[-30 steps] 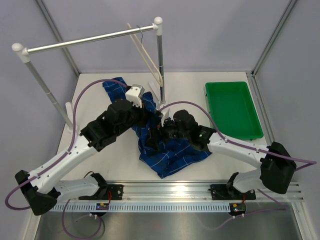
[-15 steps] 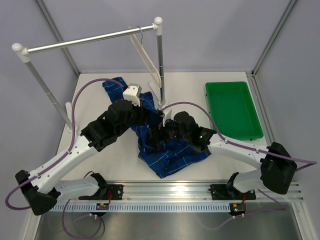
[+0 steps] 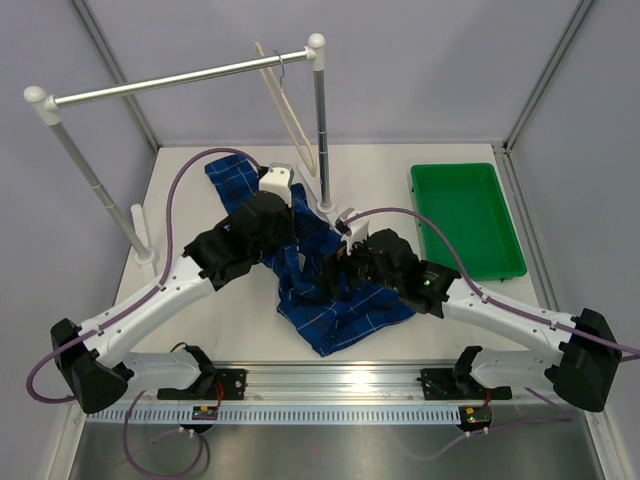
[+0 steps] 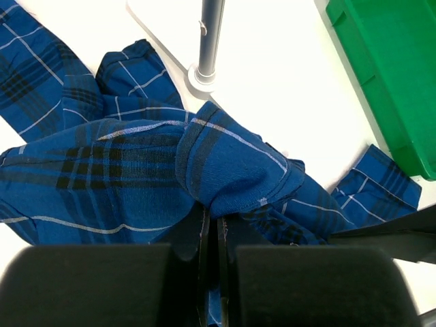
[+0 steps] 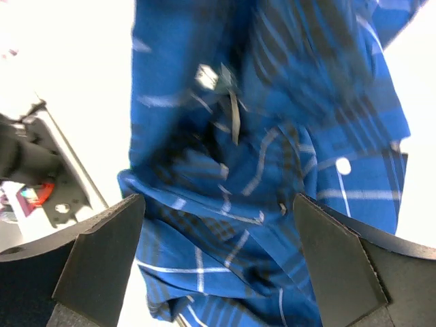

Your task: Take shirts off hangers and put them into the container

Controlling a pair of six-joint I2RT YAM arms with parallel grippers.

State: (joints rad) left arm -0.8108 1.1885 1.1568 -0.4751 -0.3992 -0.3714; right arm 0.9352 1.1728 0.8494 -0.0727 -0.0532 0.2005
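Observation:
The robot's right gripper needs to come down open onto the crumpled middle folds of the dark blue checked shirt [image 3: 338, 305] and close, because the folds are below its spread fingers.
The dark blue checked shirt [image 3: 338, 305] lies crumpled on the white table between both arms. My left gripper [image 3: 303, 222] is shut on a bunched fold of the shirt [image 4: 225, 174], with the cloth pinched between its black fingers [image 4: 204, 235]. Spread wide, my right gripper [image 5: 221, 262] hovers open just above the shirt [image 5: 272, 150], with nothing between its fingers [image 5: 102, 255]. The pale wooden hanger [image 3: 295, 115] hangs bare from the silver rail. The green container [image 3: 465, 215] sits at the right, and its corner [image 4: 388, 82] shows in the left wrist view.
The silver rail [image 3: 180, 80] on two posts spans the back left. Its right post [image 3: 320, 130] stands just behind the shirt, with its foot [image 4: 203, 76] close to my left gripper. Purple cables loop over both arms. Grey walls enclose the table.
My left arm has reached farther from its base. My left gripper has pulled its fold of shirt back and right toward the post. The right gripper has followed, still open.

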